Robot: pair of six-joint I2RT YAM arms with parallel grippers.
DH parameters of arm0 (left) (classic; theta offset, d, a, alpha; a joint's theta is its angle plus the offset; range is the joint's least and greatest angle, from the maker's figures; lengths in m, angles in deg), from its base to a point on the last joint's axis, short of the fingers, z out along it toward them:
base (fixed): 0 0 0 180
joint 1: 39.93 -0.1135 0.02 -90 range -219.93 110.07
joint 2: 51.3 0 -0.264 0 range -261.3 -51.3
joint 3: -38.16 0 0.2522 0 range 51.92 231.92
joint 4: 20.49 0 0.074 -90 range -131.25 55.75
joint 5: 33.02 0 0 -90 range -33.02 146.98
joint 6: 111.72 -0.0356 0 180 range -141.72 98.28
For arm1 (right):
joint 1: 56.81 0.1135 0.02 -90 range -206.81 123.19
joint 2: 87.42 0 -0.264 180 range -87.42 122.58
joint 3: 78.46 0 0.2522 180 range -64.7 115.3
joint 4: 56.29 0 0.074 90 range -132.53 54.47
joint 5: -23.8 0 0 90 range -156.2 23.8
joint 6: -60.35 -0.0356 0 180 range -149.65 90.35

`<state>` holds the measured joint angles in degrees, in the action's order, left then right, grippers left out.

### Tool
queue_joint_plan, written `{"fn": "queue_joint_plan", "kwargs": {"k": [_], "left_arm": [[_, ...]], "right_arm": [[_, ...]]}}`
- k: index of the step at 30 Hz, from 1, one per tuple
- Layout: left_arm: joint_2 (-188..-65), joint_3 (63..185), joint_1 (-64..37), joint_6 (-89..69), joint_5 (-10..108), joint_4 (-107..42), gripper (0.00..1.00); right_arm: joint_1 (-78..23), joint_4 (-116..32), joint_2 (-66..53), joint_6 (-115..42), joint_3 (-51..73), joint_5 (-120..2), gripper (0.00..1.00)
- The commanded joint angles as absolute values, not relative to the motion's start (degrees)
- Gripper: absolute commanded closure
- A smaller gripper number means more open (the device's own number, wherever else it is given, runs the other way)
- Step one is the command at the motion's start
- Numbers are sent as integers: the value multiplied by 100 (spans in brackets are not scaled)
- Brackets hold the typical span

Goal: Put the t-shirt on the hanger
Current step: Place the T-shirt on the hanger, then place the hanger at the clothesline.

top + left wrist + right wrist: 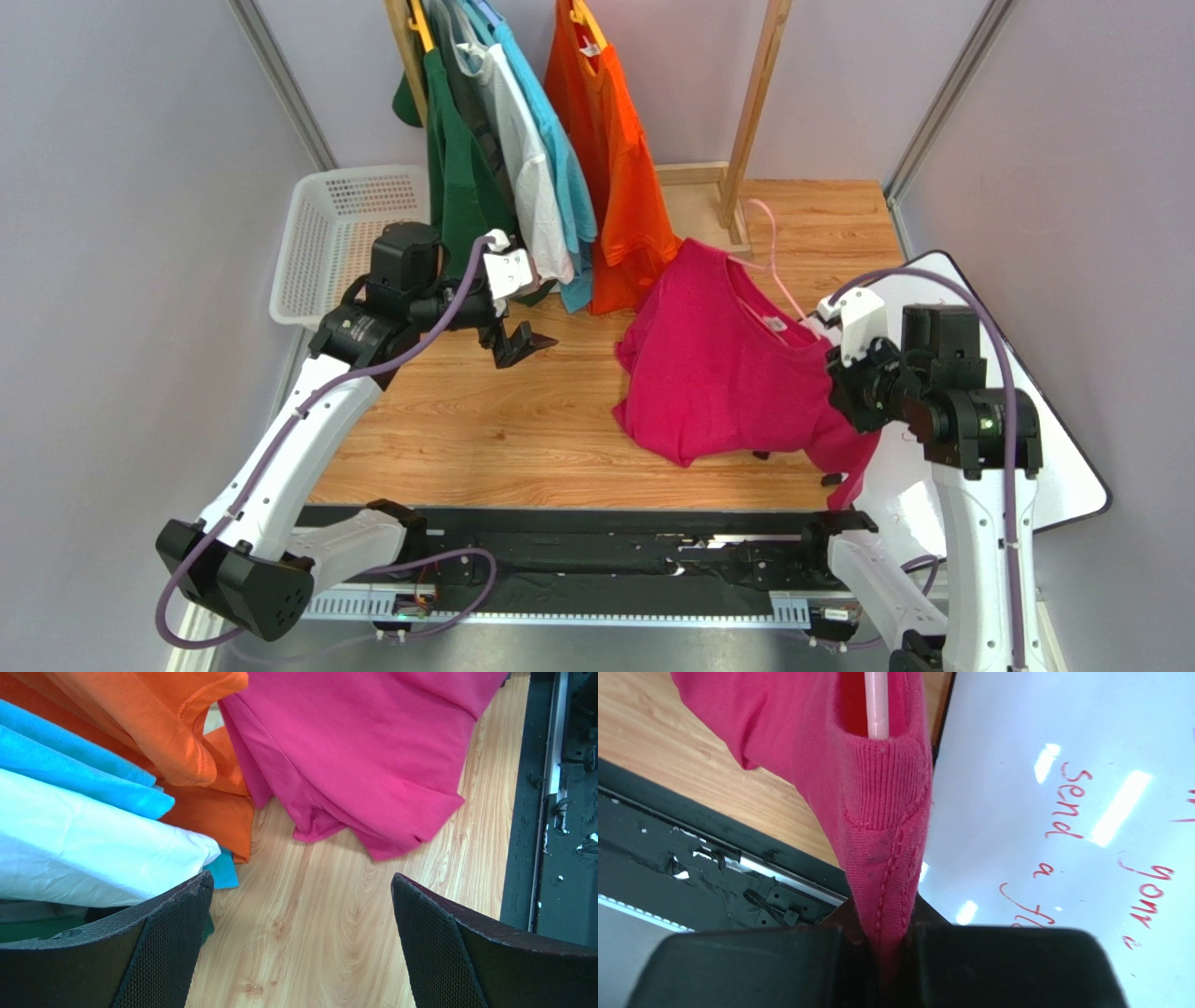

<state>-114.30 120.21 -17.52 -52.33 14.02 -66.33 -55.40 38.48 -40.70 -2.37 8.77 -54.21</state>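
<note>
The right gripper lifts the collar up and outward into the empty gap (687, 70) beside the orange shirt and releases it next, since the hanger (767, 241) runs inside.
The magenta t-shirt (716, 357) hangs from my right gripper over the wooden table, right of centre, with the light-pink hanger (767, 241) poking out from its far edge. In the right wrist view the hanger's pink wire (877, 703) runs inside the t-shirt's ribbed collar (889, 791). My right gripper (898, 941) is shut on that collar, holding it up at the shirt's right side (842, 367). My left gripper (516, 340) hovers open over bare wood, left of the shirt, with nothing between its fingers (165, 945). The t-shirt's hem (365, 763) shows ahead of it.
A wooden rack at the back carries a dark green shirt (456, 154), white and blue shirts (540, 168) and an orange shirt (617, 168). A white basket (330, 238) sits at the far left. A whiteboard (1066, 462) with red writing lies at the right edge.
</note>
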Motion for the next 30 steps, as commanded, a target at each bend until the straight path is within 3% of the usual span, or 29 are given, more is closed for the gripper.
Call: {"fn": "queue_joint_plan", "kwargs": {"k": [1,9,19,25,30], "left_arm": [[-11379,12152,-1761,-5371,1303,-6615,1],[-11396,12232,-1761,-5178,1391,-6545,1],[-11186,11986,-1761,-4914,1698,-6396,1],[-11028,11828,-1761,-4835,1892,-6405,1],[-10948,11819,-1761,-4843,2059,-6492,1]], "right_arm": [[-5558,3490,-3330,-961,1904,-5768,100],[-5549,2841,-1317,-1620,4435,-5187,100],[-5172,2357,1671,-2271,8406,-5723,100],[-5066,865,1927,-2324,7971,-5943,100],[-4996,678,2490,-2315,8471,-5943,100]]}}
